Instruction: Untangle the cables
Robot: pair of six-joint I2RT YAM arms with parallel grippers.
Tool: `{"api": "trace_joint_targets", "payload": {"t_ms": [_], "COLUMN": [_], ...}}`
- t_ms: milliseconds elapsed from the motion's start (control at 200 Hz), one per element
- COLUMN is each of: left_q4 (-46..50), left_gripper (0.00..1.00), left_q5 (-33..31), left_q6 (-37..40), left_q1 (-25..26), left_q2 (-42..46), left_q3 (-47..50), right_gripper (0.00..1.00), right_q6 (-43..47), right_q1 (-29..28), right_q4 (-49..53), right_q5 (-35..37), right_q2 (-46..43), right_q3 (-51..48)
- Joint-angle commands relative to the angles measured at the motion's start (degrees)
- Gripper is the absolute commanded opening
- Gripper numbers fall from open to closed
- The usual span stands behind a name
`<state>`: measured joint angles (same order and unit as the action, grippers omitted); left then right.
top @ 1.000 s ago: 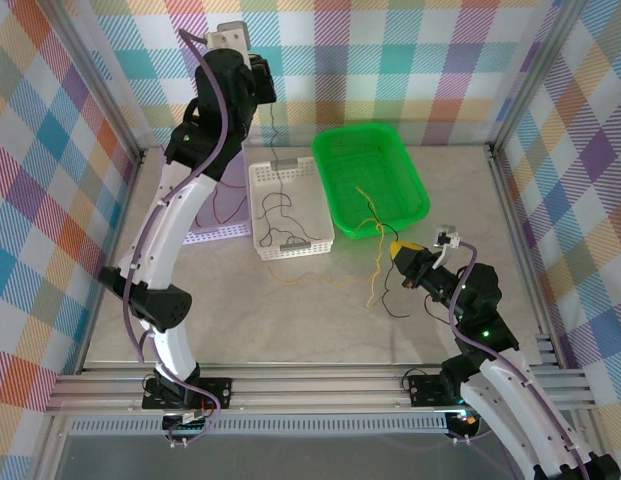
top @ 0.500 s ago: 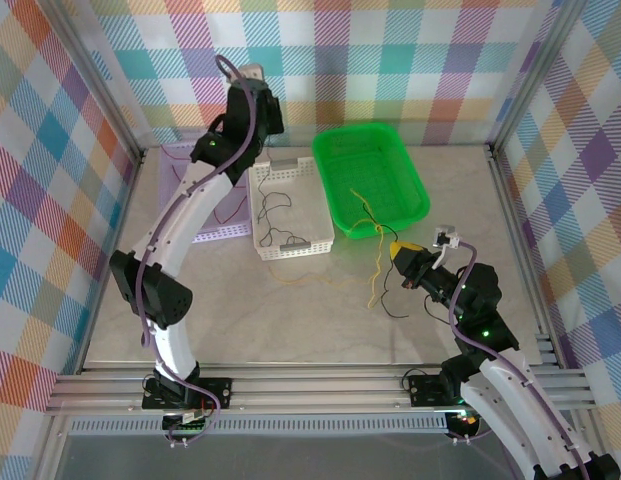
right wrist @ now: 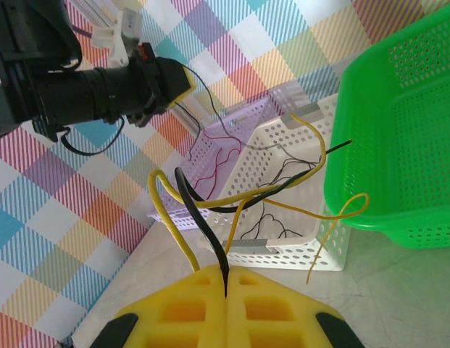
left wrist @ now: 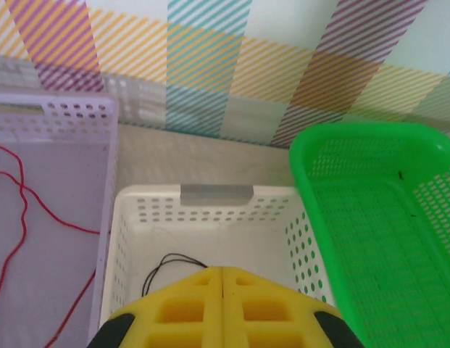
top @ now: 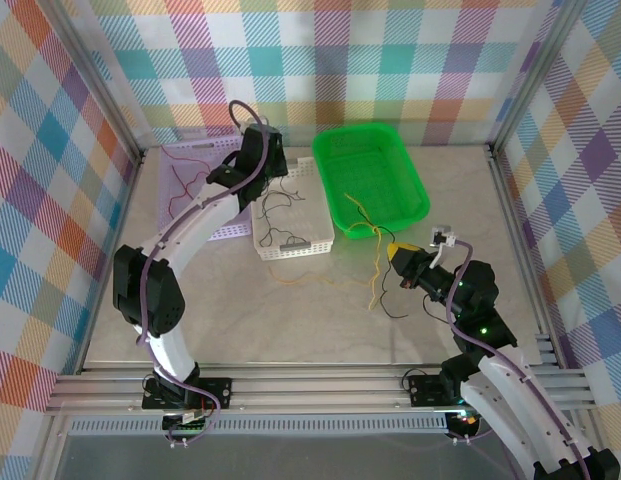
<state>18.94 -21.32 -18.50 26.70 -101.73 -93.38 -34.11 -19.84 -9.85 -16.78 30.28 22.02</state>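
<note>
The thin black cable, loop already inside the white basket (top: 321, 188), should go down with my left gripper into that same basket next, for release.
My left gripper (left wrist: 222, 270) is shut on a thin black cable (left wrist: 167, 262) that loops down into the white basket (left wrist: 210, 210); from above, the left gripper (top: 262, 184) hangs over that basket's far end. My right gripper (right wrist: 227, 271) is shut on another black cable (right wrist: 203, 217), with a yellow cable (right wrist: 167, 210) tangled around it. These cables run toward the green basket (right wrist: 398, 123). From above, the right gripper (top: 396, 251) sits just in front of the green basket (top: 415, 175), with the yellow cable (top: 375, 285) and the black cable (top: 390, 305) trailing on the table. A red cable (left wrist: 22, 196) lies in the lilac basket (left wrist: 65, 116).
Three baskets stand side by side at the back: the lilac basket (top: 226, 232) on the left, the white basket (top: 322, 238) in the middle with several black wires, the green one on the right. Checkered walls and aluminium rails (top: 310, 385) close in the table.
The left arm has come down from high near the back wall to just above the white basket, lowering its black cable into it. The right arm has not moved.
</note>
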Motion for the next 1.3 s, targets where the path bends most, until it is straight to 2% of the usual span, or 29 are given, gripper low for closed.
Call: {"api": "trace_joint_targets", "payload": {"t_ms": [0,355,825,1295], "left_q4": [-2.50,-1.15,5.64,14.46], "left_gripper": [0.00,0.00,0.00,0.16], "left_q5": [1.88,2.38,-0.67,-3.97], "left_q6": [-2.91,-5.05,-5.06,-2.86], "left_q1": [0.17,2.16,5.82,5.91], "left_q2": [1.54,-4.20,-14.16,-20.10], "left_q3": [2.98,5.41,-0.56,-9.84], "right_gripper": [0.00,0.00,0.00,0.00], "right_q6": [-0.50,-0.61,-0.67,-0.52], "right_q1": [0.10,-0.07,-0.54,-0.82], "right_q4": [-2.18,-2.42,-3.14,-3.15], "right_q5": [-0.94,-1.29,-1.59,-1.60], "right_q2": [-0.01,0.19,1.13,1.04], "right_q3": [0.04,-0.05,-0.14,-0.14]}}
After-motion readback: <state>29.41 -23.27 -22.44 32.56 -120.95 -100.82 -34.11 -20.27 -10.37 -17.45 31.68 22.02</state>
